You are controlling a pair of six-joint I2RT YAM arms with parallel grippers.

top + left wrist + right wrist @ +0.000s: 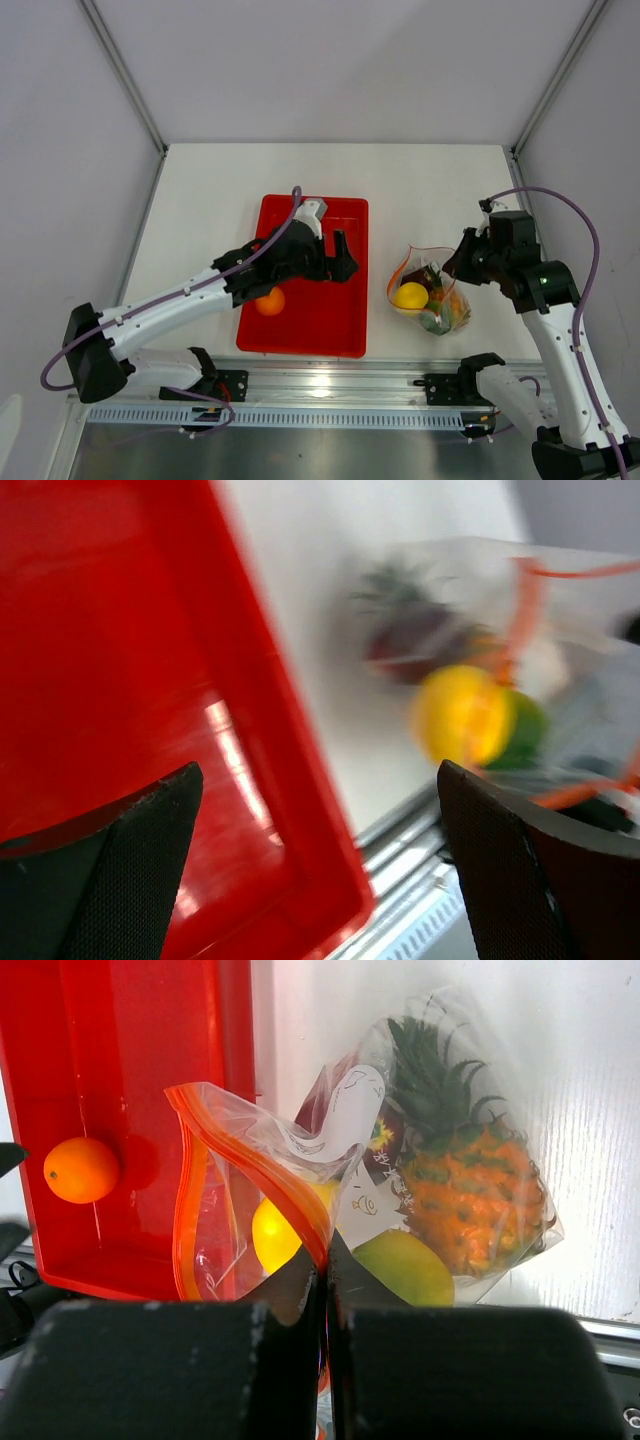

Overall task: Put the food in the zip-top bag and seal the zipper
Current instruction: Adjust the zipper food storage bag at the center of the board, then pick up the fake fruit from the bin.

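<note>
I need to move my left gripper to the left in the top view next and down around the orange [269, 301] to close, because one fruit is still outside the bag [428, 295].
The clear zip-top bag [428, 295] lies right of the red tray [345, 215], its mouth held open. Inside it I see the pineapple [470, 1190], a yellow fruit [278, 1235], a green fruit [405, 1265] and a dark red fruit [410, 645]. The orange [269, 301] lies in the tray's near left corner and also shows in the right wrist view [81, 1169]. My right gripper [325, 1260] is shut on the bag's red-orange zipper [270, 1175] at the mouth edge. My left gripper [343, 255] is open and empty above the tray's right side, facing the bag [520, 670].
The red tray [140, 1060] sits mid-table, its right rim [290, 750] close to the bag. A metal rail [330, 385] runs along the table's near edge. Grey walls stand on both sides and at the back.
</note>
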